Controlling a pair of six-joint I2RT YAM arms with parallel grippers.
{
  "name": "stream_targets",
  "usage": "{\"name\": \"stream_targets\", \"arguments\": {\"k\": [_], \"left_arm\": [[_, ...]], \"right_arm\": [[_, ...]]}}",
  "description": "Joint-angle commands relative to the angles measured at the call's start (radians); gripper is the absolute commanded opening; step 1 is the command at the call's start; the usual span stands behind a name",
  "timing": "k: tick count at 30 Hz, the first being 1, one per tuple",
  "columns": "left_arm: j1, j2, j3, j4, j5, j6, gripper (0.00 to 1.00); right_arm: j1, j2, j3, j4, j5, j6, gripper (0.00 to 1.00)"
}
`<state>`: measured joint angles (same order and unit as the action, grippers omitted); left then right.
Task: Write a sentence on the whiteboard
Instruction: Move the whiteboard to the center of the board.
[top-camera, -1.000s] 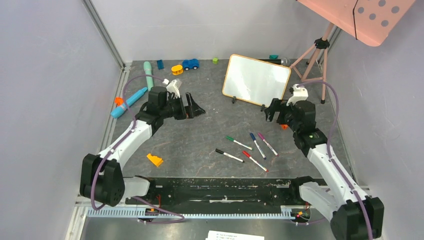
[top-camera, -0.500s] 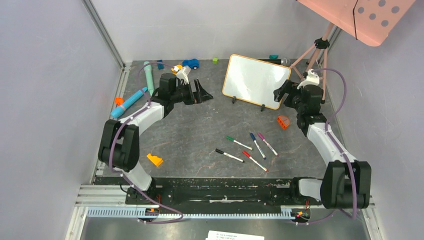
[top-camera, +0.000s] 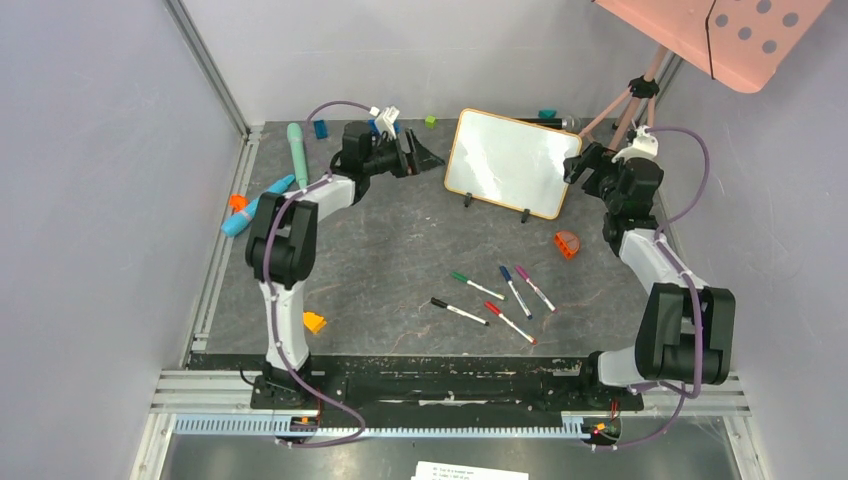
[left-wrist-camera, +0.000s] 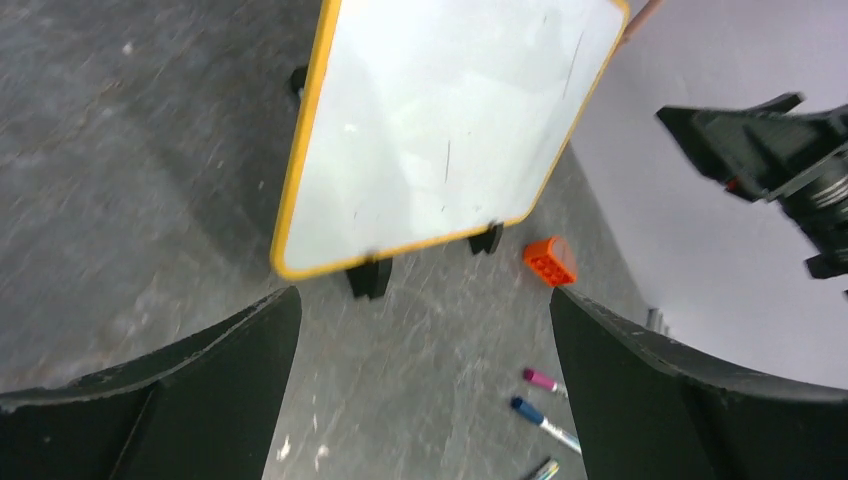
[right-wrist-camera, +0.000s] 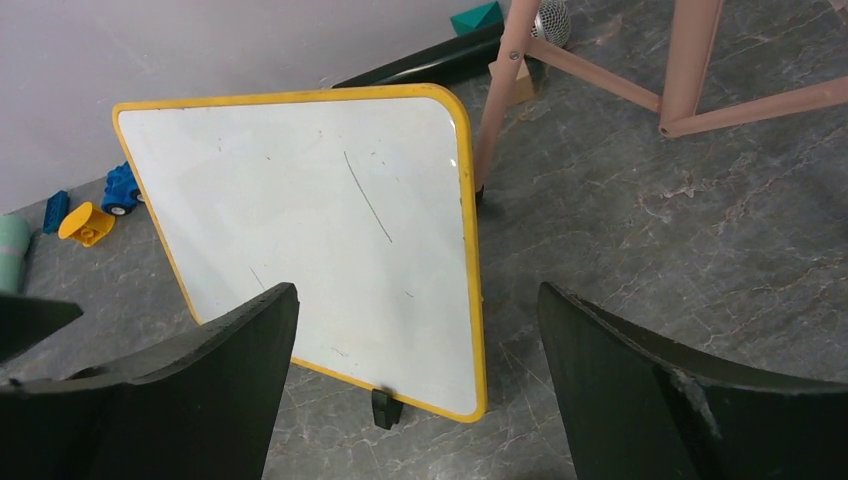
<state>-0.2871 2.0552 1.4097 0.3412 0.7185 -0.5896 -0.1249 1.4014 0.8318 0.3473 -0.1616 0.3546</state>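
Next, my left gripper moves down and across onto the whiteboard's closer side edge (top-camera: 452, 161) (left-wrist-camera: 291, 192), since that lies below it and to its right in the top view.
The whiteboard (top-camera: 512, 162) stands tilted on two black feet at the back middle of the table. Its face (right-wrist-camera: 320, 230) is blank apart from faint streaks, and no sentence shows on it. My left gripper (top-camera: 421, 157) hangs open just off the board's left edge, with nothing between its fingers (left-wrist-camera: 200, 380). At the board's right edge my right gripper (top-camera: 575, 164) is open too and holds nothing. The left wrist view looks across the whiteboard (left-wrist-camera: 440, 120) to the right gripper beyond. Several markers lie in front, among them a red marker (top-camera: 510, 322) and a black marker (top-camera: 458, 311).
An orange brick (top-camera: 567, 243) lies near the board's right foot. A pink tripod (top-camera: 625, 110) stands behind the board's right corner, under a pink dotted panel (top-camera: 720, 35). Small toys line the back left, with a teal cylinder (top-camera: 296, 148) among them. An orange wedge (top-camera: 314, 322) sits front left.
Both arms have stretched away from the bases. The left gripper moved back and right to the board's left edge; the right gripper moved back to its right edge. Both stayed open.
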Motion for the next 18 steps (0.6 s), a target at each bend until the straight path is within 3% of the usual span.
{"name": "stream_targets", "arguments": {"k": [1, 6, 18], "left_arm": [[0.002, 0.139, 0.148, 0.212, 0.105, -0.134, 1.00], [0.003, 0.323, 0.324, 0.343, 0.151, -0.284, 1.00], [0.000, 0.502, 0.525, 0.271, 0.175, -0.305, 0.94]], "right_arm": [[-0.010, 0.039, 0.029, 0.066, -0.058, -0.030, 0.92], [-0.030, 0.106, 0.053, 0.077, -0.117, -0.025, 0.92], [-0.050, 0.252, 0.134, 0.136, -0.198, 0.018, 0.86]]}}
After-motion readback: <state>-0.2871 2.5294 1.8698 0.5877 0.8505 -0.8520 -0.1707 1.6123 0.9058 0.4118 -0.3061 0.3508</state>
